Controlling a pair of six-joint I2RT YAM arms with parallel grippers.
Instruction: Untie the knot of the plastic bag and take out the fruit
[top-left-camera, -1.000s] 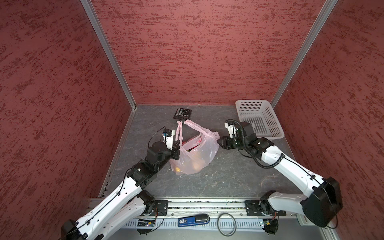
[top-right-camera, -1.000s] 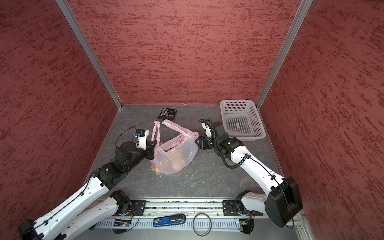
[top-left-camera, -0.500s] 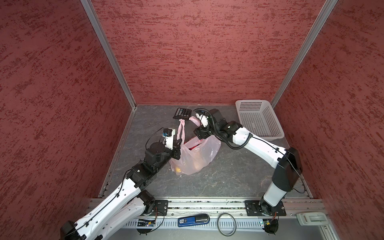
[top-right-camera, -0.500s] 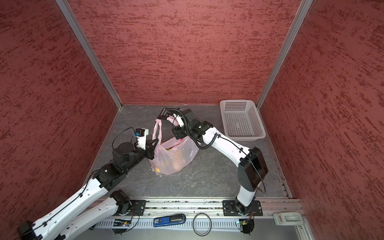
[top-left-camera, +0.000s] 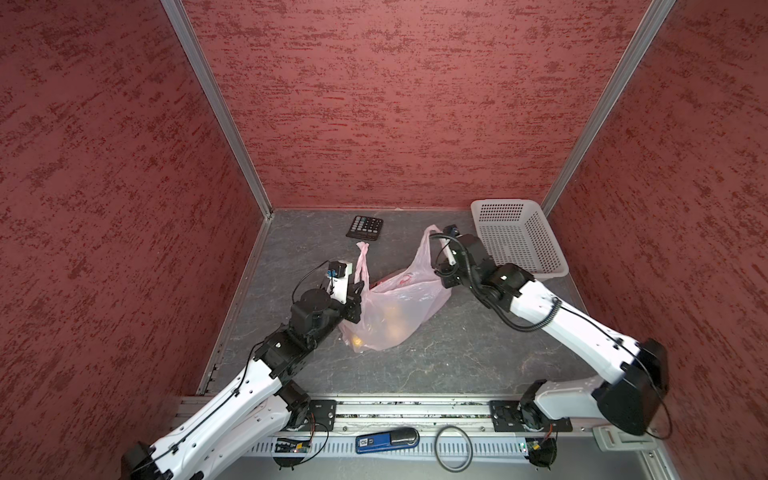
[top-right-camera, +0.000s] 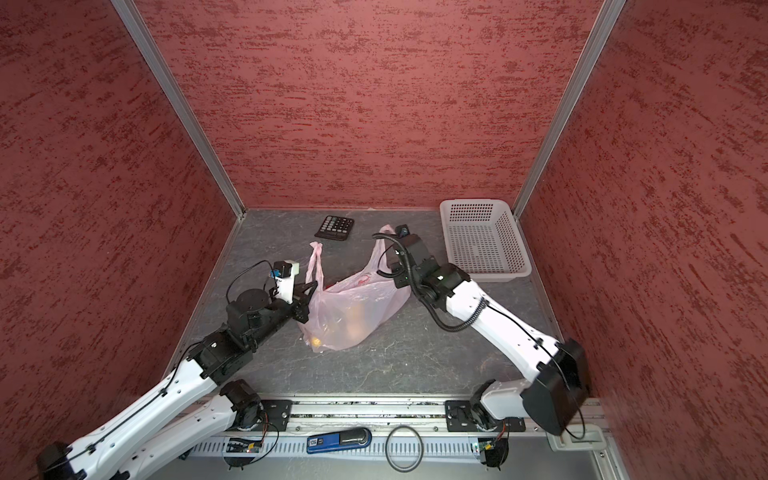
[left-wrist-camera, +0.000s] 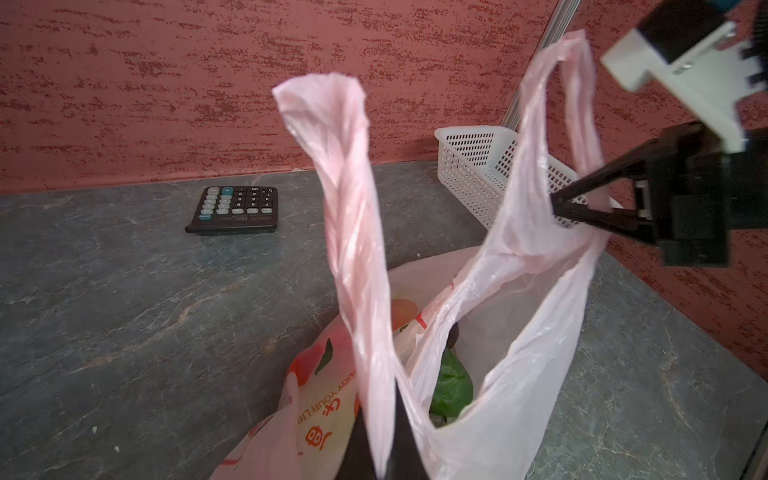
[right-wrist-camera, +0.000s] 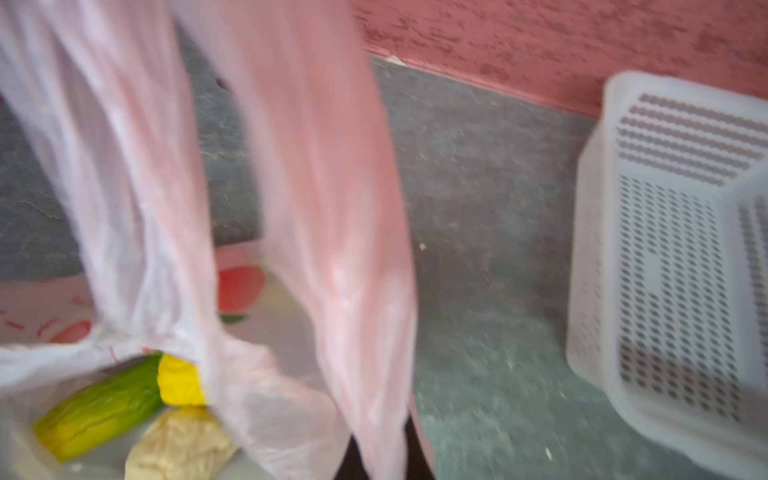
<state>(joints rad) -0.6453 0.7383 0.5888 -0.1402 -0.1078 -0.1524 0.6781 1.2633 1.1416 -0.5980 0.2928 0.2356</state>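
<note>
The bag (top-left-camera: 395, 307) is already open, so my right gripper should move back and down over the tabletop on the near side of the basket and release its handle loop.
The pale pink plastic bag (top-left-camera: 395, 307) (top-right-camera: 357, 307) sits mid-table with its mouth open. The knot is out of view; the two handle loops stand apart. My left gripper (top-left-camera: 359, 289) (left-wrist-camera: 382, 453) is shut on the left handle loop (left-wrist-camera: 349, 199). My right gripper (top-left-camera: 436, 270) (right-wrist-camera: 386, 461) is shut on the right handle loop (left-wrist-camera: 540, 137) and holds it up toward the basket. Fruit lies inside the bag: a green piece (left-wrist-camera: 451, 386), a green-and-yellow piece (right-wrist-camera: 99, 407), a yellow one (right-wrist-camera: 180, 380) and a beige one (right-wrist-camera: 178, 449).
A white perforated basket (top-left-camera: 519, 241) stands at the back right, close behind my right gripper. A black calculator (top-left-camera: 365, 227) lies at the back middle. Red walls close three sides. A blue device (top-left-camera: 386, 440) and a black ring (top-left-camera: 453, 448) lie on the front rail.
My right gripper swung in over the bag's far side, shut on the right handle loop and pulled it right, spreading the mouth. The left gripper kept its hold.
</note>
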